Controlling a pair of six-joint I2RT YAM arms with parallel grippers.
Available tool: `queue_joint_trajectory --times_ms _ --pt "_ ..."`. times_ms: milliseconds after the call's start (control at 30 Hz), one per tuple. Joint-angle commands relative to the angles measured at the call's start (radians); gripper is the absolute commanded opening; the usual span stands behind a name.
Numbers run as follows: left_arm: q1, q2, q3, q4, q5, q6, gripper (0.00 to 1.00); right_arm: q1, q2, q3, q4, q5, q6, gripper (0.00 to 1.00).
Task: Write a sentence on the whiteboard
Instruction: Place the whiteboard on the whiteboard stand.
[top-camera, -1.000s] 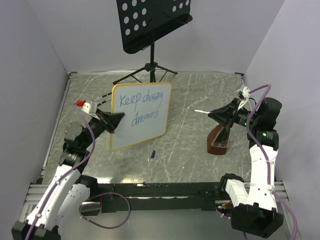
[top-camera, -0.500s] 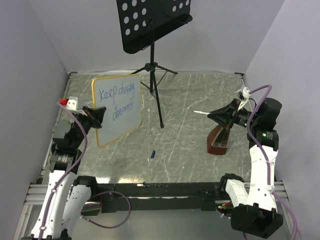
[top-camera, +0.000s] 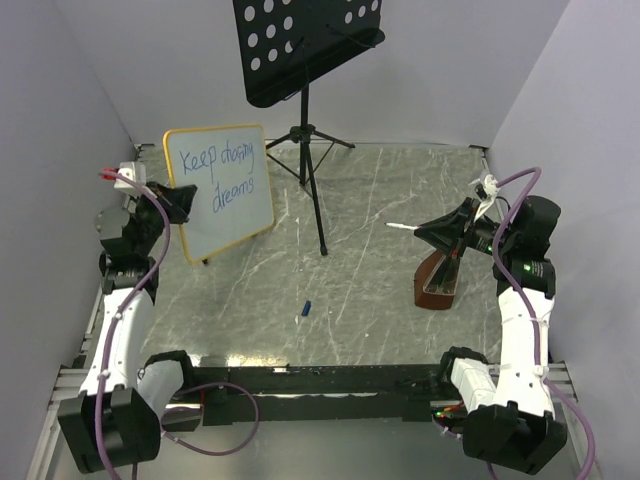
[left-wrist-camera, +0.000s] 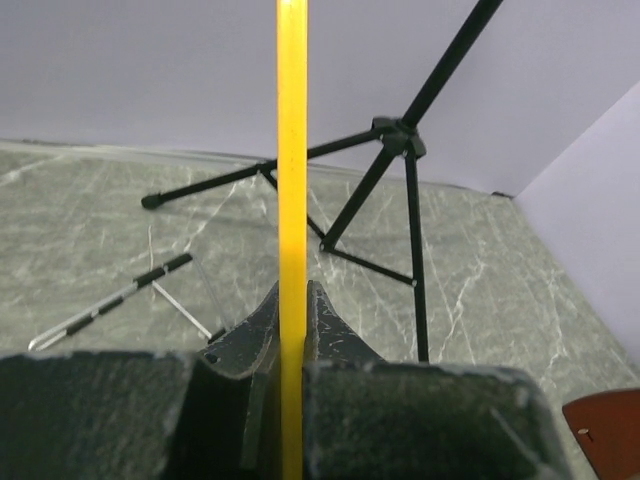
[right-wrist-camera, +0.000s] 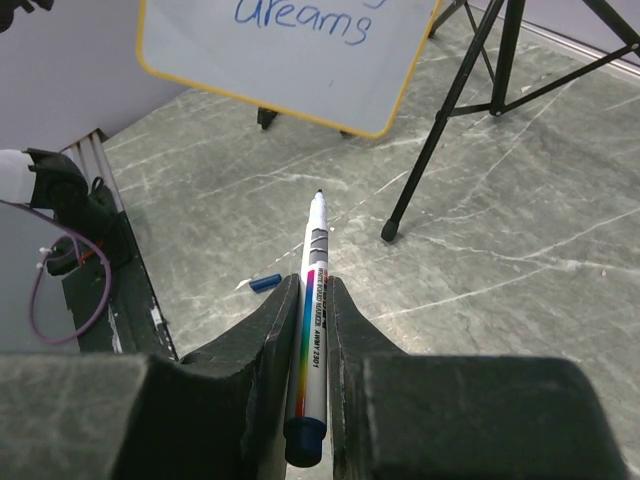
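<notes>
My left gripper moves the board down and toward the side onto the small stand next, since the sentence (top-camera: 220, 170) is written.
The whiteboard (top-camera: 222, 205), white with a light-orange frame, is held up at the far left, its face toward the camera. The sentence (top-camera: 220, 170) in blue reads "Keep chasing dreams" on two lines. My left gripper (top-camera: 185, 197) is shut on the board's left edge; in the left wrist view the frame shows as a yellow strip (left-wrist-camera: 291, 150) between the fingers. My right gripper (top-camera: 425, 231) at the right is shut on a white marker (right-wrist-camera: 313, 290), uncapped, tip pointing left. The board's lower part (right-wrist-camera: 290, 60) shows in the right wrist view.
A black music stand (top-camera: 305, 45) rises on a tripod (top-camera: 312, 160) at the back middle. A small blue marker cap (top-camera: 306, 308) lies on the marbled table. A brown holder (top-camera: 438, 280) stands under the right gripper. White walls close in both sides.
My left arm has swung the whiteboard from the table's middle left and back toward the left wall. The right arm with the marker has stayed put.
</notes>
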Motion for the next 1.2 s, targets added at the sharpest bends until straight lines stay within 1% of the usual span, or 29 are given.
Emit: queue_joint_trajectory --times_ms 0,133,233,267,433,533,633,733,833,1000,1167 --pt "0.036 0.028 0.125 0.363 0.094 -0.072 0.01 -0.007 0.006 -0.006 0.047 -0.022 0.007 0.0" --pt "0.074 0.094 0.142 0.438 0.124 -0.078 0.01 -0.007 0.012 -0.006 0.045 -0.018 0.006 0.0" --pt "0.114 0.156 0.152 0.494 0.175 -0.093 0.01 -0.007 0.019 -0.004 0.042 -0.018 0.0 0.0" --pt "0.128 0.186 0.149 0.515 0.214 -0.105 0.01 -0.007 0.021 -0.004 0.039 -0.016 0.001 0.0" --pt "0.201 0.255 0.091 0.664 0.301 -0.153 0.01 -0.007 0.03 -0.003 0.034 -0.016 -0.008 0.0" --pt "0.232 0.323 0.057 0.747 0.351 -0.176 0.01 -0.007 0.036 -0.001 0.028 -0.016 -0.012 0.0" --pt "0.252 0.367 0.025 0.816 0.373 -0.19 0.01 -0.005 0.039 -0.001 0.027 -0.015 -0.014 0.0" --pt "0.263 0.396 0.01 0.848 0.397 -0.188 0.01 -0.005 0.042 -0.001 0.025 -0.013 -0.016 0.0" --pt "0.28 0.415 -0.015 0.86 0.419 -0.178 0.01 -0.005 0.042 -0.001 0.024 -0.016 -0.017 0.0" --pt "0.312 0.433 -0.07 0.854 0.405 -0.11 0.01 -0.001 0.049 0.002 0.015 -0.022 -0.025 0.0" --pt "0.358 0.522 -0.082 0.981 0.436 -0.145 0.01 0.004 0.045 0.004 0.011 -0.027 -0.026 0.0"
